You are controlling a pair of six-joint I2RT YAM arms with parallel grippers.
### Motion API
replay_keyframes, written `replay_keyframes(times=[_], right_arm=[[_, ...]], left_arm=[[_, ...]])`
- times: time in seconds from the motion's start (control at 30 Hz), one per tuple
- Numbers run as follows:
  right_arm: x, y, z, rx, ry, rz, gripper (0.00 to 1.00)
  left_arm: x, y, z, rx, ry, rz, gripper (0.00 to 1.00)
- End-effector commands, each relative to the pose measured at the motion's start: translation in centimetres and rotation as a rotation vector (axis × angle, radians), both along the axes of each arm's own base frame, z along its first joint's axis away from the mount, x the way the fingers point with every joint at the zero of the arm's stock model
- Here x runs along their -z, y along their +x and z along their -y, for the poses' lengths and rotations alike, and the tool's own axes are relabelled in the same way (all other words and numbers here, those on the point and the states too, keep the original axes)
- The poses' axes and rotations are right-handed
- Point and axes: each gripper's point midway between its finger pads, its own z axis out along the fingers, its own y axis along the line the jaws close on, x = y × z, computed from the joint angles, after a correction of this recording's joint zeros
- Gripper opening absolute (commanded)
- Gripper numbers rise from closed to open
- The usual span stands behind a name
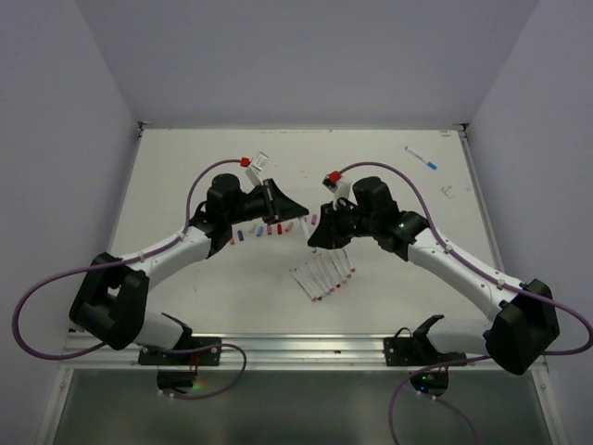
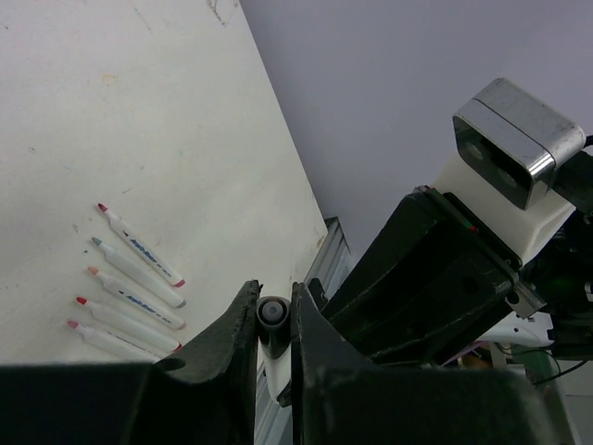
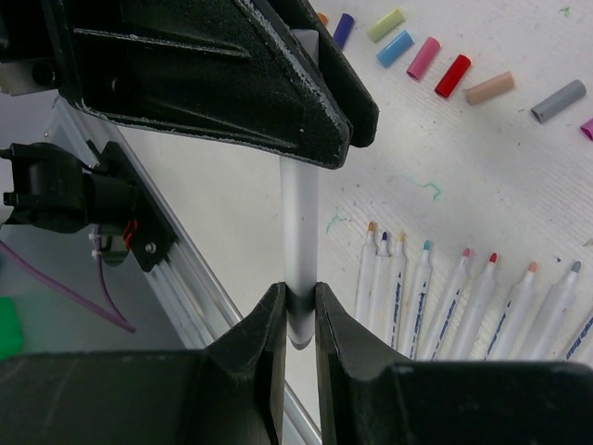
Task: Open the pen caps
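Next, my left gripper draws the white pen's cap off, lowers it alongside and releases. The cap row's magenta end (image 1: 314, 220) is below my left gripper, to its right in the top view.
A white pen (image 3: 299, 213) is held in the air between both grippers. My left gripper (image 2: 273, 301) is shut on its grey capped end (image 2: 271, 313). My right gripper (image 3: 298, 297) is shut on the white body near the other end. In the top view the two grippers, left (image 1: 295, 215) and right (image 1: 315, 236), meet at mid table. Several loose pen caps (image 3: 435, 65) lie in a row: purple, yellow-green, blue, pink, red, tan, grey. They also show in the top view (image 1: 264, 230). Several uncapped white pens (image 3: 463, 297) lie side by side; they show too in the top view (image 1: 322, 275) and the left wrist view (image 2: 130, 287).
One more pen (image 1: 422, 158) lies alone at the back right, with small grey scribble marks (image 1: 447, 191) near it. A metal rail (image 1: 296, 348) runs along the table's near edge. Walls close the table at the back and sides.
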Motion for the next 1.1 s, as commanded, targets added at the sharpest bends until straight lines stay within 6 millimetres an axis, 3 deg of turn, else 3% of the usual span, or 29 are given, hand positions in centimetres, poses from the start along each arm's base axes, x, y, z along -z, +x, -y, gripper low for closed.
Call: replay_keyframes(times=[0.0, 0.1, 0.17, 0.2, 0.37, 0.57, 0.6, 0.63, 0.67, 0.73, 0.77, 0.8, 0.87, 1.07], right_arm=[[-1.3, 0.5, -0.2, 0.020, 0.026, 0.043, 0.00], [-1.2, 0.5, -0.1, 0.016, 0.016, 0.053, 0.04], [-1.1, 0.6, -0.1, 0.013, 0.013, 0.059, 0.28], [-1.1, 0.7, -0.3, 0.007, 0.018, 0.064, 0.32], [-1.5, 1.1, -1.7, -0.039, 0.061, 0.069, 0.33], [-2.2, 1.6, -3.2, -0.077, 0.114, 0.057, 0.30], [-2.2, 1.8, -3.5, -0.078, 0.121, 0.061, 0.27], [-2.2, 1.8, -3.7, -0.084, 0.124, 0.054, 0.10], [-2.4, 2.0, -3.8, -0.076, 0.124, 0.059, 0.00], [-1.8, 1.8, -3.9, -0.060, 0.082, 0.064, 0.00], [-1.1, 3.0, -3.1, 0.011, 0.007, 0.119, 0.00], [0.1, 2.4, -2.9, 0.026, -0.067, 0.117, 0.00], [1.6, 3.1, -1.6, 0.101, -0.183, 0.155, 0.00], [5.5, 5.4, 4.4, 0.382, -0.541, 0.282, 0.00]], left_arm=[[-2.6, -0.1, -0.1, 0.010, -0.048, 0.085, 0.03], [-2.9, -0.2, -0.1, 0.015, -0.052, 0.086, 0.00], [-3.1, -0.5, 0.0, 0.029, -0.064, 0.091, 0.00], [-3.1, -0.6, 0.0, 0.032, -0.069, 0.084, 0.00], [-3.6, -1.4, 0.1, 0.064, -0.092, 0.083, 0.00], [-3.5, -1.8, 0.2, 0.072, -0.088, 0.078, 0.00], [-3.4, -1.7, 0.2, 0.070, -0.086, 0.078, 0.00], [-3.2, -1.6, 0.2, 0.070, -0.082, 0.073, 0.00], [-3.1, -1.6, 0.2, 0.071, -0.079, 0.071, 0.00], [-2.4, -1.2, 0.4, 0.062, -0.057, 0.047, 0.00], [-2.0, -0.8, 0.4, 0.052, -0.038, 0.035, 0.00], [-1.4, -0.4, 0.3, 0.037, -0.002, 0.035, 0.00], [-0.1, 1.2, -0.1, -0.033, 0.087, -0.022, 0.00], [1.8, 4.8, -0.7, -0.169, 0.241, -0.057, 0.00]])
